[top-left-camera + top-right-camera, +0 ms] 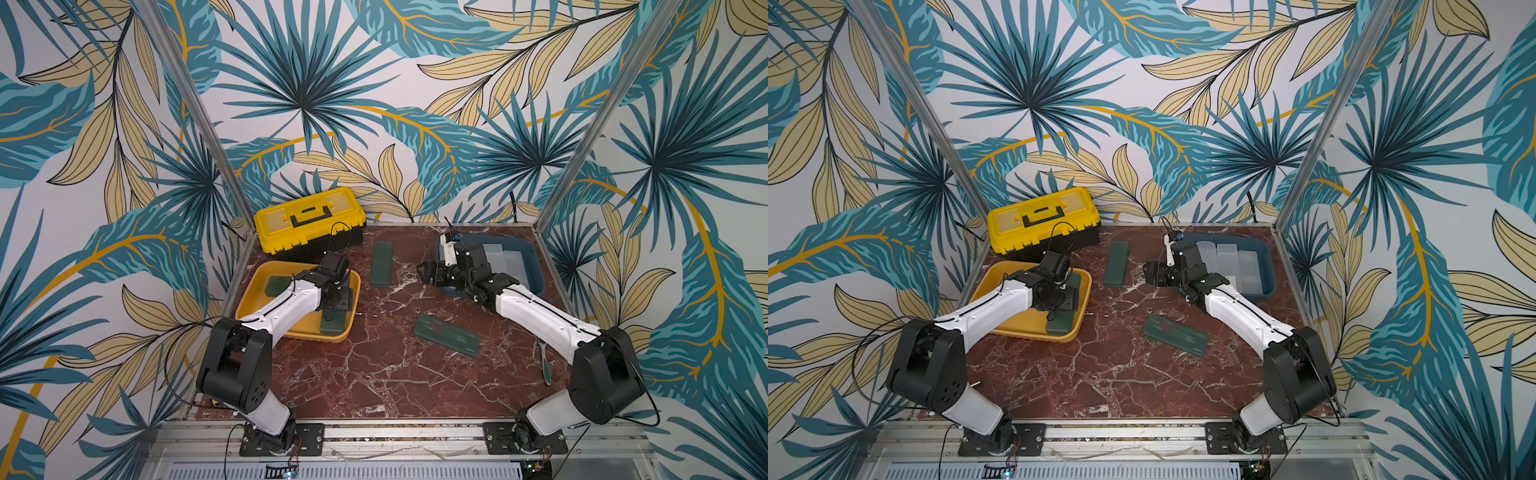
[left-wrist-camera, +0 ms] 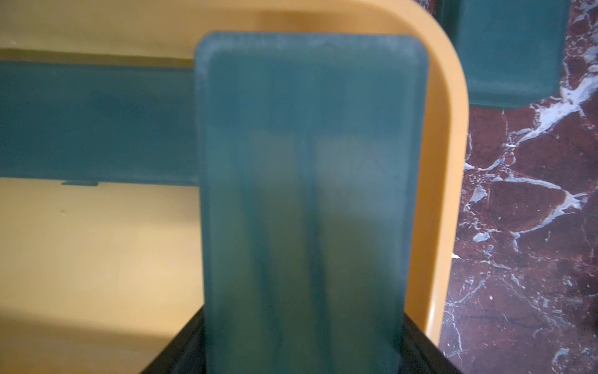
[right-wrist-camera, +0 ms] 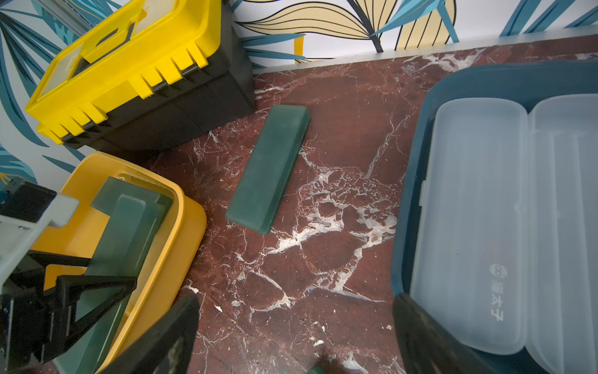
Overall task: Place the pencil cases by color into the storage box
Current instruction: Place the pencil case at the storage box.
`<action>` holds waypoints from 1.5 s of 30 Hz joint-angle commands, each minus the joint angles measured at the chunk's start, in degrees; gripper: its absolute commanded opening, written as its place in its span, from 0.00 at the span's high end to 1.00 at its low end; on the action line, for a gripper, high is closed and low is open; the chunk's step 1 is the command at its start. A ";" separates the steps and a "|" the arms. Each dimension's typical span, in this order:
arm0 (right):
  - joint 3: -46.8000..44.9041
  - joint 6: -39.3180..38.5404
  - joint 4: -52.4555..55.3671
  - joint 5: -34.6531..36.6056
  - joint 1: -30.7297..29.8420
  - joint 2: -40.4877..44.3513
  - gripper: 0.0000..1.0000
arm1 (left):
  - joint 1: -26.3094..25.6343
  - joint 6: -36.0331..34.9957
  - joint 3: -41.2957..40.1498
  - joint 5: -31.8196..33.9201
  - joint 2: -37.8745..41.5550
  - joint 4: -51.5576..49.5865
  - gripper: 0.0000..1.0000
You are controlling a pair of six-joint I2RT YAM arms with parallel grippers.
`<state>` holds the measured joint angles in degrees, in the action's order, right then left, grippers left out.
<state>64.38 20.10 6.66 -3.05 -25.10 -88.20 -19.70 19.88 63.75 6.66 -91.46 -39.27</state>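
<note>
I will next lower my left gripper toward the yellow box's side beside the marble and release the dark green case, because the dark green case still hangs over the end of the second green case.
My left gripper [image 1: 336, 305] is shut on a dark green pencil case [image 2: 307, 194], holding it around its middle inside the yellow storage box [image 1: 249, 299]. A second green case [image 2: 97, 123] lies across that box's far side. Two more green cases lie on the marble, one [image 1: 381, 264] near the back and one [image 1: 446, 334] in the middle. Frosted white cases [image 1: 1229, 262] lie side by side in the blue storage box [image 1: 1268, 286]. My right gripper [image 3: 297, 336] is open and empty above bare marble, between the back green case [image 3: 270, 170] and the blue box [image 3: 417, 162].
A yellow-and-black toolbox [image 1: 309, 218] stands shut at the back left, just behind the yellow box. A teal-handled tool [image 1: 545, 361] lies by the right edge, near my right arm's base. Metal frame posts and patterned walls close the table on three sides.
</note>
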 commanded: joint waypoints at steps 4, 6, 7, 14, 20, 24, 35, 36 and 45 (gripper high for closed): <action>-0.63 -0.50 -1.12 -0.11 0.06 -1.09 0.07 | -0.60 -0.24 -1.30 0.60 -1.76 2.30 0.39; -0.63 -0.48 -1.03 -0.13 0.07 -1.18 0.07 | -0.80 -0.24 -1.51 0.31 -2.56 2.62 0.39; -0.72 -0.48 -1.02 -0.05 0.08 -1.18 0.07 | -0.99 -0.19 -1.61 0.38 -2.92 2.70 0.39; -0.74 -0.32 -1.03 0.02 0.06 -1.66 0.07 | -1.30 -0.06 -2.65 -0.08 -4.41 4.52 0.39; -0.75 -0.31 -1.03 0.04 0.05 -2.06 0.07 | -1.46 0.15 -2.67 -0.76 -5.28 5.99 0.38; -0.77 -0.41 -1.02 0.15 0.05 -2.06 0.07 | -1.42 0.41 -2.44 -1.04 -6.03 6.48 0.36; -0.80 -0.33 -1.12 0.18 0.05 -2.68 0.07 | -1.55 0.65 -3.05 -1.00 -7.33 7.95 0.33; -0.77 -0.34 -1.12 0.17 0.05 -2.75 0.07 | -1.48 0.74 -3.14 -0.93 -7.33 8.15 0.32; -0.64 -0.27 -1.20 0.06 0.10 -3.11 0.07 | -1.41 1.32 -4.15 0.02 -5.07 9.46 0.14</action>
<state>64.38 20.12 6.22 -3.05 -25.10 -90.45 -20.93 20.73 61.10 6.37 -98.52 -31.73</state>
